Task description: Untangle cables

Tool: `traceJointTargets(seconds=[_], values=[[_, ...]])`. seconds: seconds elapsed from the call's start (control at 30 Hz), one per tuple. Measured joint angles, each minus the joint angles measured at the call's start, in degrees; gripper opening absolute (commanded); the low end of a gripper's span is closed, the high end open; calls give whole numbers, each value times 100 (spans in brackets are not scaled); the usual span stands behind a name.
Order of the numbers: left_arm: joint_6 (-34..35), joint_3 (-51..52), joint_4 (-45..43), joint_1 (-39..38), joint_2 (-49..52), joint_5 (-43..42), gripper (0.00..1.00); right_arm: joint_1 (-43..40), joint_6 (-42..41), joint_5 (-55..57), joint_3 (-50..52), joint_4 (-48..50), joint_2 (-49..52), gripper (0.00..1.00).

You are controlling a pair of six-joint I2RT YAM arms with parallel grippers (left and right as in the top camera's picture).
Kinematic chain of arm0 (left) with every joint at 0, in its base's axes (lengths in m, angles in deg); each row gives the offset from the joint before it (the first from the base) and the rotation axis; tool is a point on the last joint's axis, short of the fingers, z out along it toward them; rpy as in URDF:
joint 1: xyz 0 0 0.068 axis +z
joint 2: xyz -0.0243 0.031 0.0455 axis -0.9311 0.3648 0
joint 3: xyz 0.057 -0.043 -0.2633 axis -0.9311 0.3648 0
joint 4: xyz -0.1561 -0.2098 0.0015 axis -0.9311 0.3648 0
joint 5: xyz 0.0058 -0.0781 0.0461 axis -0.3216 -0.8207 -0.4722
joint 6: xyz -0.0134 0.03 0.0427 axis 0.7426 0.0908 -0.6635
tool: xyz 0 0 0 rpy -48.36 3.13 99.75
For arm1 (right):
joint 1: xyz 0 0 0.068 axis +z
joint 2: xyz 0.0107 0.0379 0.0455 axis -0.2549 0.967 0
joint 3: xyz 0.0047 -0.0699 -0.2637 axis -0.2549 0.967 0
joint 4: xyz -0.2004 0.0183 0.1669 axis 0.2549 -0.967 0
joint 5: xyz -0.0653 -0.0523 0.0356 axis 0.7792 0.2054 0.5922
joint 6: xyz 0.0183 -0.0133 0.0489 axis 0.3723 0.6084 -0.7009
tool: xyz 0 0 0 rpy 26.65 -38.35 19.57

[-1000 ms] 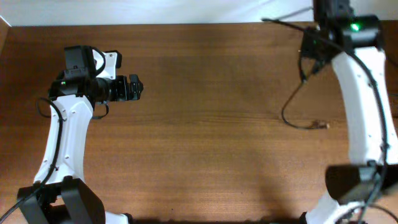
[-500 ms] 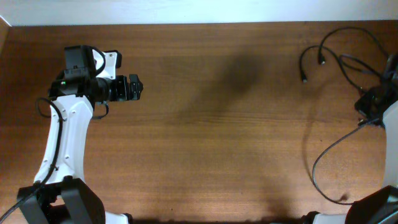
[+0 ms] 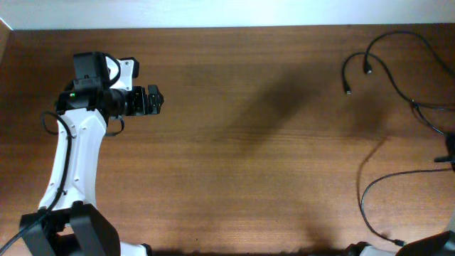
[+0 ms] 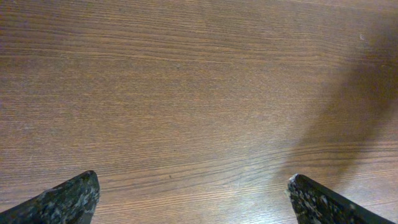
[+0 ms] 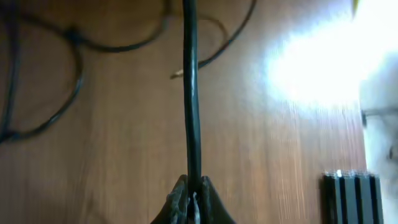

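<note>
I need to move my right gripper down next toward the table, between the back cables and the curved front piece of cable, and release the black cable in its fingers, as that cable hangs above the table.
Thin black cables (image 3: 387, 67) lie loose at the table's right side, with two plug ends (image 3: 348, 91) near the back. One long strand (image 3: 364, 199) curves down toward the front right. In the right wrist view my right gripper (image 5: 193, 199) is shut on one black cable (image 5: 189, 93) that runs straight away from the jaws, and other cable loops (image 5: 74, 62) lie on the wood to the left. In the overhead view the right gripper is almost wholly past the right edge. My left gripper (image 3: 153, 99) is open and empty at the far left, over bare wood (image 4: 196, 199).
The wooden table (image 3: 234, 156) ends at a white strip (image 3: 213, 13) along the back. A black ribbed block (image 5: 351, 196) sits at the lower right of the right wrist view, next to a bright glare patch (image 5: 317, 68).
My right arm swung from the back right corner out past the right edge, pulling a cable with it. The cables spread into wider loops. The left arm has not moved.
</note>
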Motion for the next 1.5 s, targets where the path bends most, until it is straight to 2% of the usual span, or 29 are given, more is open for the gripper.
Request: traceJointTargets(seconds=[0.17,0.4,0.43,0.5,0.53,0.6,0.63,0.83,1.07,1.17,1.37,1.5], values=[[0,0,0,0,0,0,99,-380,-890,-164,2,-184,28,4],[0,0,-2,0,0,0,99,-772,-1047,-225,2,-11,1064,4],[0,0,-2,0,0,0,99,-798,-1049,-260,2,15,1182,8],[0,0,-2,0,0,0,99,-833,-1062,-299,2,13,1287,62],[0,0,0,0,0,0,99,-839,-1080,-319,4,15,1287,82],[0,-2,-2,0,0,0,99,-844,-988,-354,4,59,1287,94],[0,0,0,0,0,0,99,-844,-708,-522,9,251,1287,97],[0,0,-2,0,0,0,99,-844,669,-1467,-24,621,1287,100],[0,0,-2,0,0,0,99,-629,2476,-3174,-715,651,1235,100],[0,0,-2,0,0,0,99,195,3178,-3460,-870,662,931,100],[0,0,-2,0,0,0,99,1996,4052,-3410,-946,332,553,100],[0,0,-2,0,0,0,99,2927,4286,-3246,-949,164,551,100]])
